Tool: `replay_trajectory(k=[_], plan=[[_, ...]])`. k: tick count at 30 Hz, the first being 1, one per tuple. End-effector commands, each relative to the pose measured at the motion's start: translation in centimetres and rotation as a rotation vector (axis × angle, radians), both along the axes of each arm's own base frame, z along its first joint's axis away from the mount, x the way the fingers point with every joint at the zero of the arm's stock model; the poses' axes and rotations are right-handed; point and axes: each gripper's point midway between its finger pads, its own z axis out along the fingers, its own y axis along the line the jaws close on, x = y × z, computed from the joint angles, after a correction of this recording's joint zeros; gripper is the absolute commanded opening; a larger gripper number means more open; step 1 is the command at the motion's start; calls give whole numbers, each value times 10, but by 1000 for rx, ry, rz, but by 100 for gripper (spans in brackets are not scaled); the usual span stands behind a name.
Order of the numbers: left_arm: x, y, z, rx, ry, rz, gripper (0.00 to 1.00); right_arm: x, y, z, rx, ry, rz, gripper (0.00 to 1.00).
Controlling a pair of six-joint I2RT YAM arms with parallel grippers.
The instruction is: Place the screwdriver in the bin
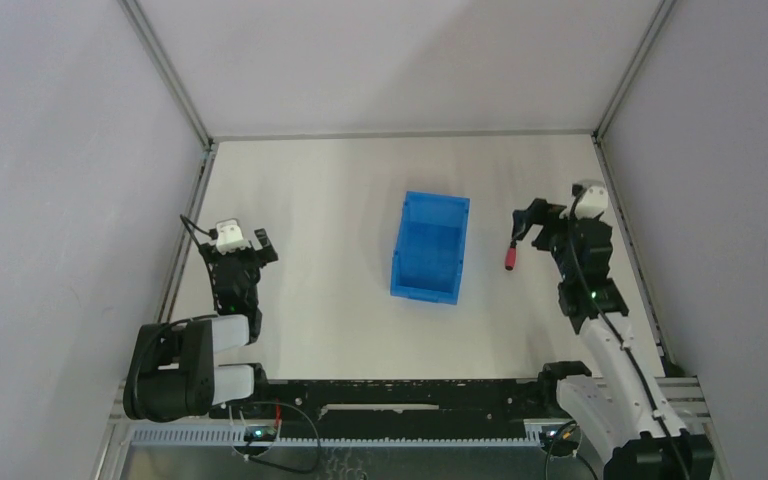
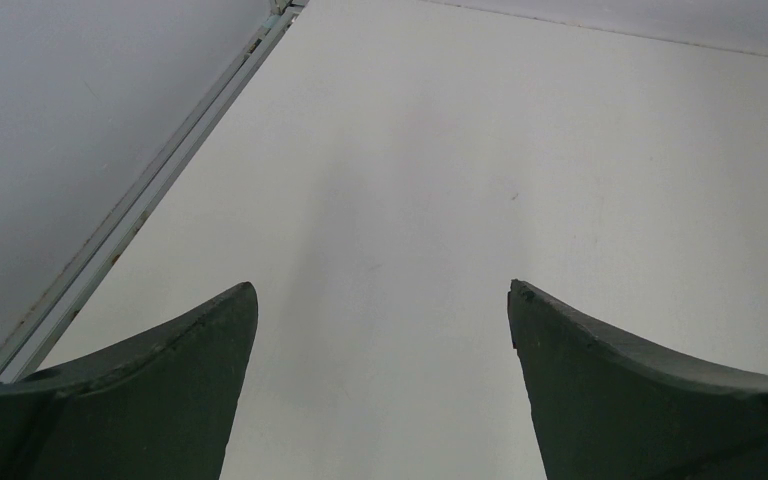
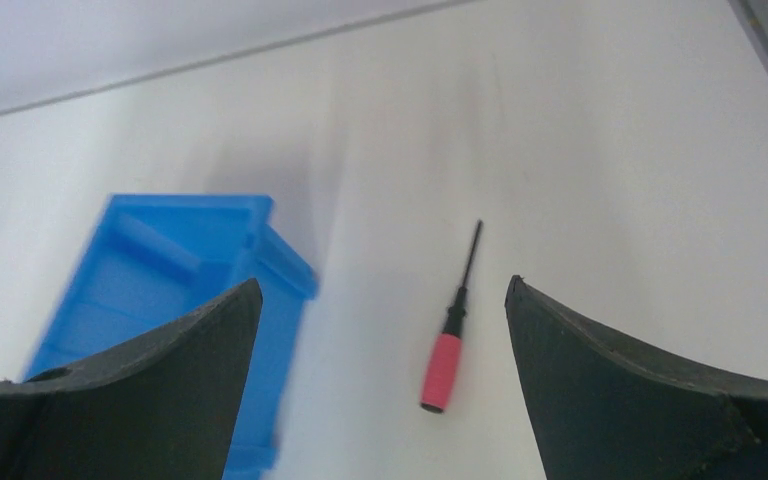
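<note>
I will tilt my right gripper downward and lower it onto the red-pink handle's end (image 1: 511, 251) nearest the screwdriver's dark stem, because the screwdriver lies flat, clear of the bin (image 1: 430, 247).
The screwdriver (image 1: 511, 256) lies flat on the white table, right of the bin (image 1: 430, 247), red-pink handle toward the near side. The bin is blue, open-topped, and stands near the table's middle. My right gripper (image 1: 533, 222) hovers just right of and above the screwdriver, open and holding nothing. In the right wrist view the screwdriver (image 3: 443, 365) lies on the table between the spread fingers, closer to the right one, its thin dark shaft pointing away; the bin (image 3: 160, 290) shows partly behind the left finger. My left gripper (image 1: 232, 243) stands open over bare table at the left, also seen in its wrist view (image 2: 382, 290).
Grey walls and metal frame rails (image 1: 185, 240) enclose the table on the left, back and right. A rail (image 2: 130, 215) runs along the table's left edge close to the left gripper. The arm bases and a black bar (image 1: 400, 395) line the near edge.
</note>
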Motion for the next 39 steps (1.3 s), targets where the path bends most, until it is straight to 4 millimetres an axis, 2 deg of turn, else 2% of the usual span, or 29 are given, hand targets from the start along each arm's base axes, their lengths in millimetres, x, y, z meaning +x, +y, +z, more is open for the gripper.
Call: replay_trajectory(k=[1, 6, 10, 18, 21, 25, 27, 30, 32, 35, 39], plan=[[9, 1, 23, 23, -64, -1, 100, -9, 13, -11, 42, 262, -34, 100], [9, 1, 23, 23, -64, -2, 100, -3, 11, -43, -85, 550, -132, 99], [9, 0, 23, 23, -64, -2, 100, 13, 16, -75, -71, 657, -132, 100], [9, 1, 23, 23, -64, -1, 100, 35, 12, -146, -82, 818, -124, 97], [9, 1, 23, 23, -63, -1, 100, 35, 9, -169, -80, 872, -128, 93], [9, 1, 23, 23, -65, -1, 100, 34, 2, -190, -45, 929, -149, 82], [9, 1, 23, 23, -65, -1, 100, 33, 0, -194, -31, 947, -155, 67], [9, 1, 23, 23, -64, -1, 100, 34, -1, -190, -35, 937, -154, 22], [9, 1, 23, 23, -63, -1, 100, 35, -3, -181, -44, 917, -163, 2], [9, 0, 23, 23, -65, -2, 100, 35, -10, -159, -79, 888, -179, 0], [9, 1, 23, 23, -65, -1, 100, 32, -11, -116, -121, 847, -142, 0]])
